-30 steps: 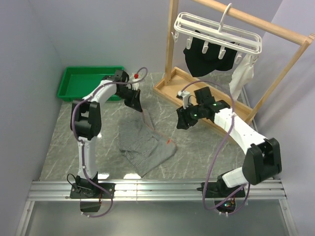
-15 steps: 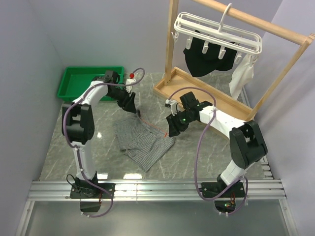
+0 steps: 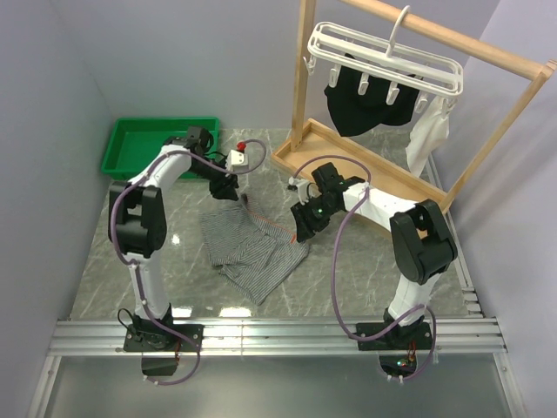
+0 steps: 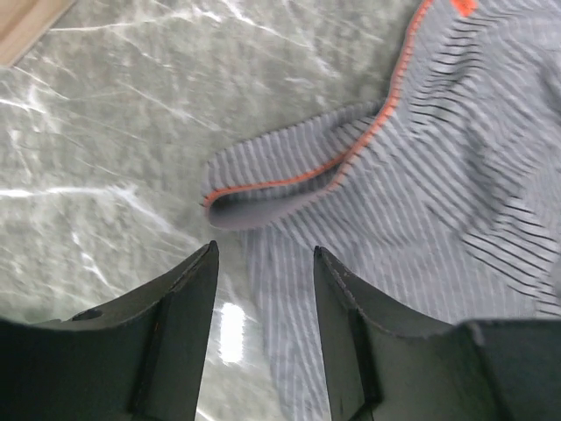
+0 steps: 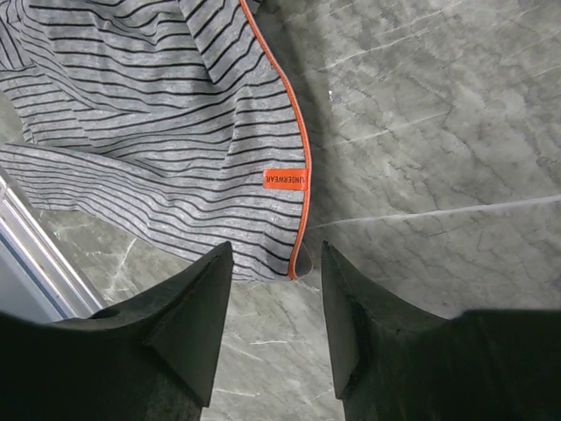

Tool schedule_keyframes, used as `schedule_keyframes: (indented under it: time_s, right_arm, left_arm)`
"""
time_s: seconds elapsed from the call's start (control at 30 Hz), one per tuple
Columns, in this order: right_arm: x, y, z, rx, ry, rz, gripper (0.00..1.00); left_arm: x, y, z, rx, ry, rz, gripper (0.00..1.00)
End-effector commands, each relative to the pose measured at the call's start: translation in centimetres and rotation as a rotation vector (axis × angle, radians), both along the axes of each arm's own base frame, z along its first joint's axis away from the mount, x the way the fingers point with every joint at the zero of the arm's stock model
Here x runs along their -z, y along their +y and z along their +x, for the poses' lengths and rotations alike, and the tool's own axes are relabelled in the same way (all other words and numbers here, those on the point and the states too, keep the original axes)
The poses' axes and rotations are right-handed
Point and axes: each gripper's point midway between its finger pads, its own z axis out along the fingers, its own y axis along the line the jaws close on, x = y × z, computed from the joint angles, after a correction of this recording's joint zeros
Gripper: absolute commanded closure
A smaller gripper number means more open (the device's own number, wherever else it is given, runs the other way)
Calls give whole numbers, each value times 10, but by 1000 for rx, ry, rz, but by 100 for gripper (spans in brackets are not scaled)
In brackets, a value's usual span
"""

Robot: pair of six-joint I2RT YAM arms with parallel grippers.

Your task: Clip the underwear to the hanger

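I should lower my left gripper toward the right in the top view next, onto the far corner of the waistband. The waistband's orange-edged fold is just beyond the open fingers.
The grey pinstriped underwear [image 3: 252, 251] with an orange-edged waistband lies loosely spread on the marble table. It shows in the left wrist view [image 4: 412, 184] and the right wrist view [image 5: 166, 140], where a small orange label sits by the waistband. My left gripper [image 3: 228, 190] is open just above the waistband's far corner. My right gripper [image 3: 302, 232] is open just above the waistband's right corner. Neither holds cloth. The white hanger [image 3: 383, 59] hangs by its hook from the wooden rack's top bar, far right.
A black garment [image 3: 365, 103] and a small white cloth [image 3: 428, 135] hang clipped under the hanger. The wooden rack [image 3: 348, 161] has its base tray on the table's far right. A green bin [image 3: 148, 144] stands at the far left.
The underwear still lies spread on the table. My right gripper came down left to the waistband corner. My left gripper rose slightly.
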Motion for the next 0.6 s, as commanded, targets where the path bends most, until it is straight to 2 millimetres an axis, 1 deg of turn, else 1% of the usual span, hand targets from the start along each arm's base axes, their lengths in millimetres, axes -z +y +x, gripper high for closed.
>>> schedule_keyframes:
  time_s: [0.0, 0.07, 0.13, 0.2, 0.23, 0.37, 0.4, 0.43, 0.5, 0.57]
  right_arm:
    - [-11, 8, 2, -20, -11, 22, 50]
    - [-6, 4, -3, -22, 6, 11, 51]
    - [-4, 3, -8, -31, 27, 7, 53]
    - [-3, 2, -14, -38, 55, 8, 53]
    - [-4, 3, -14, -41, 57, 9, 52]
    - [-4, 4, -18, -55, 92, 12, 51]
    - [-4, 3, -21, -58, 106, 8, 52]
    - [-4, 3, -21, -61, 105, 11, 54]
    - [-4, 4, -22, -65, 110, 12, 59]
    - [-6, 3, -22, -63, 104, 14, 63]
  left_arm:
    - [8, -6, 26, -9, -43, 1, 47]
    - [14, -8, 31, -27, -45, 11, 46]
    - [24, -9, 28, -13, -44, 30, 46]
    - [27, -11, 28, 16, -85, 43, 45]
    - [33, -10, 26, 25, -90, 57, 44]
    - [43, -15, 25, 96, -143, 85, 41]
    - [49, -19, 21, 118, -141, 99, 41]
    - [52, -20, 22, 127, -153, 116, 41]
    - [59, -26, 20, 151, -165, 129, 41]
    - [62, -29, 26, 150, -191, 140, 42]
